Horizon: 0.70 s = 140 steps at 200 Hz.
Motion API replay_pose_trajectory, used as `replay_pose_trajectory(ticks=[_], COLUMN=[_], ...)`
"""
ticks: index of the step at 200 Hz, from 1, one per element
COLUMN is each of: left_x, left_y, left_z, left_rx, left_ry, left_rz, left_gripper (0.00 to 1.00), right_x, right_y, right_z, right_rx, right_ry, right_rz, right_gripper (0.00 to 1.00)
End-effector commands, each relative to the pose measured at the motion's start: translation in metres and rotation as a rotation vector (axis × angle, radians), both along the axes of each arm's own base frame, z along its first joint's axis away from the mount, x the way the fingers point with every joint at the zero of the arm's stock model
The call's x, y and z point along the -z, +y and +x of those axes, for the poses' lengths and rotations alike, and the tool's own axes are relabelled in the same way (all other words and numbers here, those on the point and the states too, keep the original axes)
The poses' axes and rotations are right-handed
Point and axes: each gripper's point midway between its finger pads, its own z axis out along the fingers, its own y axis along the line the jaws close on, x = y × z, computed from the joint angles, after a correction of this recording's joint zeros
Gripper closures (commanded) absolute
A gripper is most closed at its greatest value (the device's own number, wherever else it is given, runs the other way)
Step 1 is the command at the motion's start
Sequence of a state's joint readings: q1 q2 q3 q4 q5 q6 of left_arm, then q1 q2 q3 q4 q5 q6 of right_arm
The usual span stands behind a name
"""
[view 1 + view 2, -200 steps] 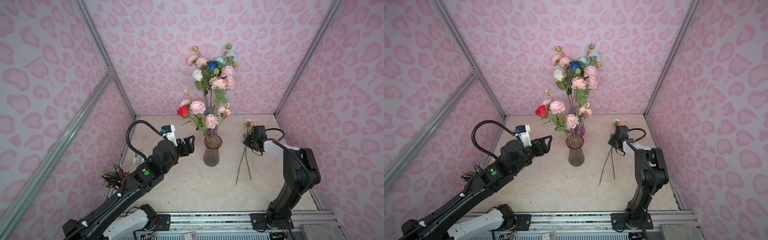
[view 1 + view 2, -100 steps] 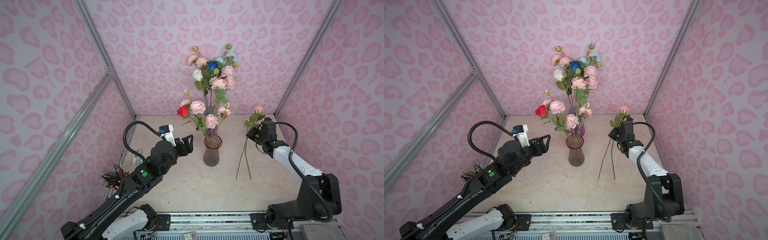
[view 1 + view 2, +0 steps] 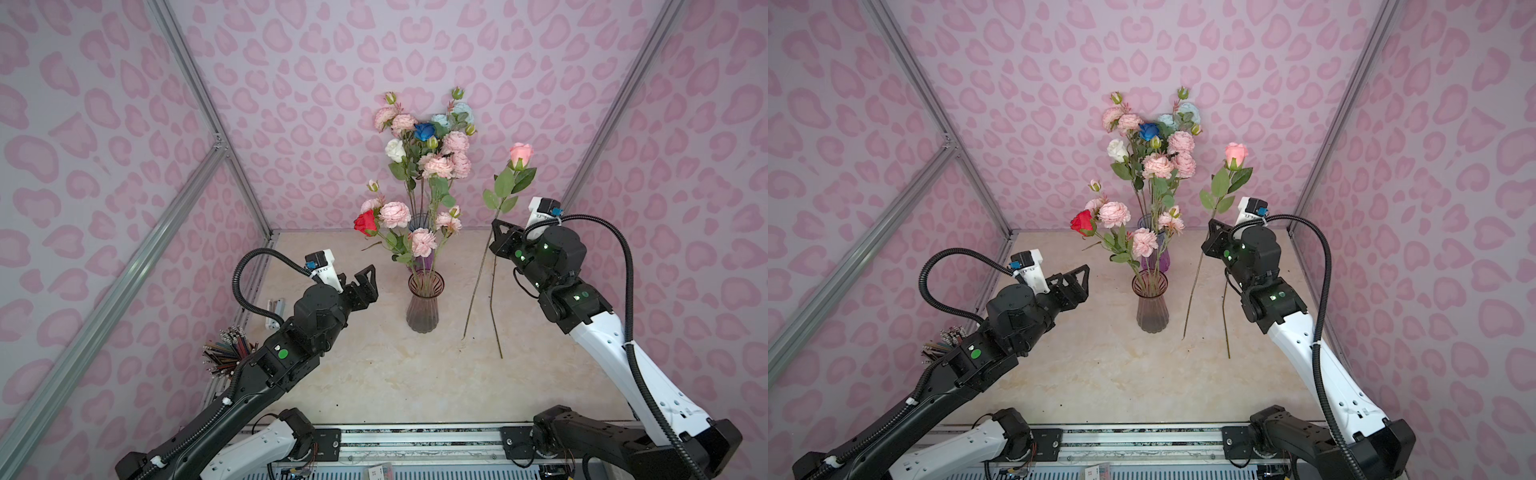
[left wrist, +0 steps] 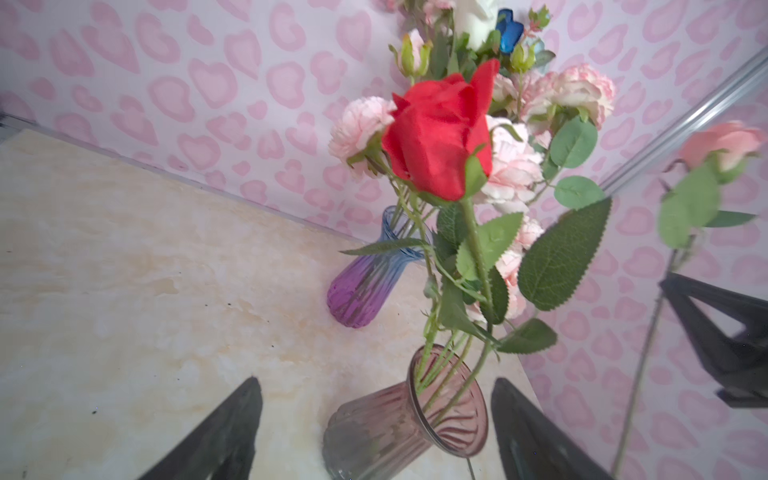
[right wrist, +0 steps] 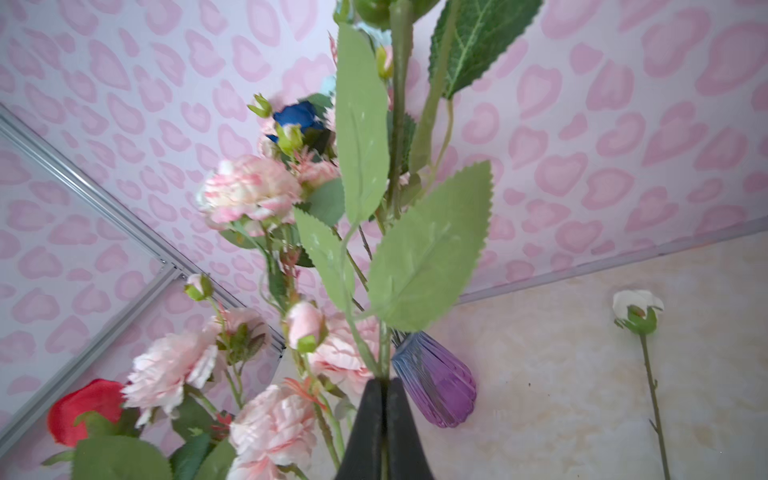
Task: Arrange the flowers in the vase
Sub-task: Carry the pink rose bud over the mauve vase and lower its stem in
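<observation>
I need to lift the pink rose's stem with my right gripper, bring its lower end over the smoky vase's opening (image 3: 426, 283) and lower it to let go, because that end hangs below the smoky vase's rim.
A ribbed smoky-pink glass vase (image 3: 424, 309) (image 3: 1151, 309) (image 4: 399, 424) stands mid-table and holds a red rose (image 3: 365, 222) (image 4: 440, 129) and pale pink flowers (image 3: 395, 214). Behind it a purple-blue vase (image 3: 1154, 259) (image 4: 361, 286) (image 5: 436, 390) holds taller flowers (image 3: 428, 141) (image 3: 1154, 141). My right gripper (image 3: 498, 230) (image 3: 1212, 235) (image 5: 384, 384) is shut on the stem of a pink rose (image 3: 521, 154) (image 3: 1236, 153), held upright to the right of the vases. My left gripper (image 3: 365, 284) (image 3: 1079, 284) (image 4: 376, 386) is open and empty, left of the smoky vase.
A white rosebud (image 5: 636, 309) on a long stem (image 3: 494, 311) lies on the table at the right. A bundle of pencils (image 3: 226, 353) and a small white object (image 3: 276, 307) sit at the left edge. Pink patterned walls and aluminium frame bars (image 3: 232, 162) enclose the table.
My right gripper has lifted the pink rose from lying on the table to upright, well above it. The left jaws have opened a little wider; the left arm barely moved.
</observation>
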State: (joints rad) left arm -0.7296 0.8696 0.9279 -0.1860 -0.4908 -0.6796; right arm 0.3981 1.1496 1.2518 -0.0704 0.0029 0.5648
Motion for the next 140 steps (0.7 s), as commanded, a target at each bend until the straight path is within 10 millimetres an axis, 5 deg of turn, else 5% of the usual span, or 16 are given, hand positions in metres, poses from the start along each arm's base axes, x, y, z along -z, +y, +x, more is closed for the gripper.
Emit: replay_pose_trajectory(ticks=[1,26,79,140], left_x=[0.004,0.010,0.011,0.012], left_y=[0.040,0.059,0.052,0.048], left_z=[0.003,0.003,0.006,0.006], left_rx=[-0.233,-0.347,-0.314,-0.286], left_ry=[-0.009,-0.007,0.007,0.010], left_rz=[-0.023,-0.021,-0.011,-0.019], left_gripper=[0.11,0.11,0.12,0.12], right_x=[-0.029,-0.061,-0.100,-0.083], right_y=[0.005,0.021,0.064,0.094], right_z=[-0.007,-0.011,-0.003,0.030], right_rx=[0.025,0.033,-0.005,-0.001], right_ry=[-0.097,-0.219,-0.355,-0.360], right_rz=[-0.034,-0.038,-0.054,-0.072], right_gripper=[1.00,1.00,1.00,1.00])
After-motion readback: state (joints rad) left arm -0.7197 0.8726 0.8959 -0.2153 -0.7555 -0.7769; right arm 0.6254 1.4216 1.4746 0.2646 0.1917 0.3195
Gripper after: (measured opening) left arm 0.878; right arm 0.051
